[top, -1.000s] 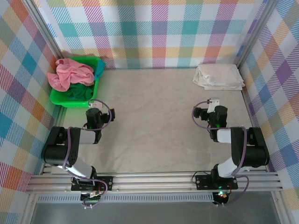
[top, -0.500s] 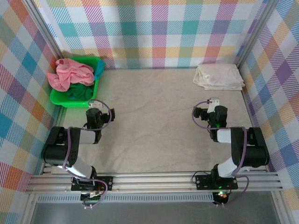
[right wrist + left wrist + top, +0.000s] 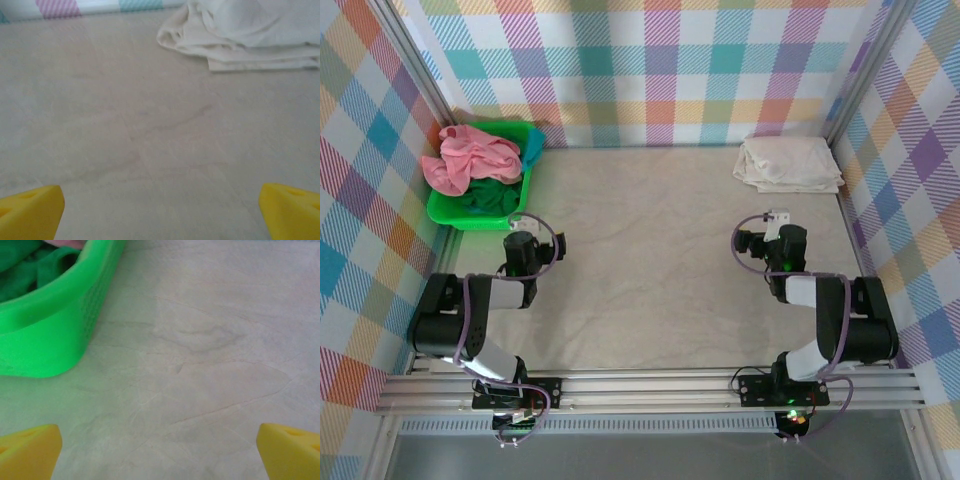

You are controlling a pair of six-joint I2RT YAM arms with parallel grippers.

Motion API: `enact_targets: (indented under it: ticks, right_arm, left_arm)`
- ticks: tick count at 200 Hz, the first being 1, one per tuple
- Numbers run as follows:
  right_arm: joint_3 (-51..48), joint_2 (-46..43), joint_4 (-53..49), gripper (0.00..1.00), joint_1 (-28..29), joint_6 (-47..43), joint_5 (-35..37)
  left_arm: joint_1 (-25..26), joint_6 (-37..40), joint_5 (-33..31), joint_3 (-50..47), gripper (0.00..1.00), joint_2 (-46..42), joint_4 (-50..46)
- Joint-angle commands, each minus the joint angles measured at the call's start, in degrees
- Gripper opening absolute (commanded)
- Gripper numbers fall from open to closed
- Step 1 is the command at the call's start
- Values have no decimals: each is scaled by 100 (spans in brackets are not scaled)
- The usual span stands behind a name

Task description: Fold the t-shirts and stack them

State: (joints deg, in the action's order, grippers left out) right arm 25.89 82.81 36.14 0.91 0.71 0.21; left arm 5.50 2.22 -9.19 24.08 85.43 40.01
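Note:
Next, my left gripper lifts outward over the bin's rim and lowers onto the pink folds, since the salmon-pink t-shirt [image 3: 472,157] lies uncovered atop the green one.
A salmon-pink t-shirt [image 3: 472,157] lies crumpled on top of a dark green t-shirt [image 3: 490,198] in the bright green bin [image 3: 445,211] at the back left, with a teal one [image 3: 534,146] hanging over its right rim. A folded cream-white t-shirt [image 3: 788,164] rests at the back right, and its near edge [image 3: 245,35] also fills the top of the right wrist view. My left gripper [image 3: 521,244] sits just in front of the bin, open and empty, its yellow fingertips [image 3: 30,450] wide apart. My right gripper [image 3: 782,241] is open too, fingertips [image 3: 292,210] spread over bare table.
The beige table surface [image 3: 650,250] is walled by plaid panels on three sides. The bin's corner [image 3: 50,335] stands close to the left of my left gripper. Aluminium rails [image 3: 650,388] run along the near edge by the arm bases.

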Motion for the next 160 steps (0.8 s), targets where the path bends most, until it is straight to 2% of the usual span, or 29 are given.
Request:
enact_targets:
  ticks: [1,14,28,53,80,104,118,151,160]
  right_arm:
    - [762,-1262,-1526,100,172,214,-7]
    - [1254,-1643,-2114,100,195,574,-440]
    - [2136,-1550,-3203,99,290,871,-600]
    - [3342,-948,-4412,99,632,1006,-557]
    - [3941,-460,-4862,98,950,1159,-596]
    - [4037,-394,-5033,97,1310,1042,-575]
    - [3876,-489,-4970,98,1437,1032,-520]
    - [3722,-660,-5193,98,1474,1055,-579]
    - [3664,-737,-5211,98,1474,1017,-568]
  left_arm:
    - [314,-61,-410,392,100,-1654,-1283]
    - [304,-483,-398,955,100,-2334,-2231]
    - [228,-754,-632,1912,100,-2322,-3447]
    - [-413,-1058,-278,3859,100,-1209,-5138]
    - [-824,-1009,-83,6113,100,590,-6812]
    - [-986,-947,73,7670,97,1965,-7633]
    - [-1063,-892,-84,8379,96,2582,-8015]
    - [-1272,-838,-259,9217,95,3529,-8203]
    - [-1345,-838,-284,9392,91,3761,-8204]
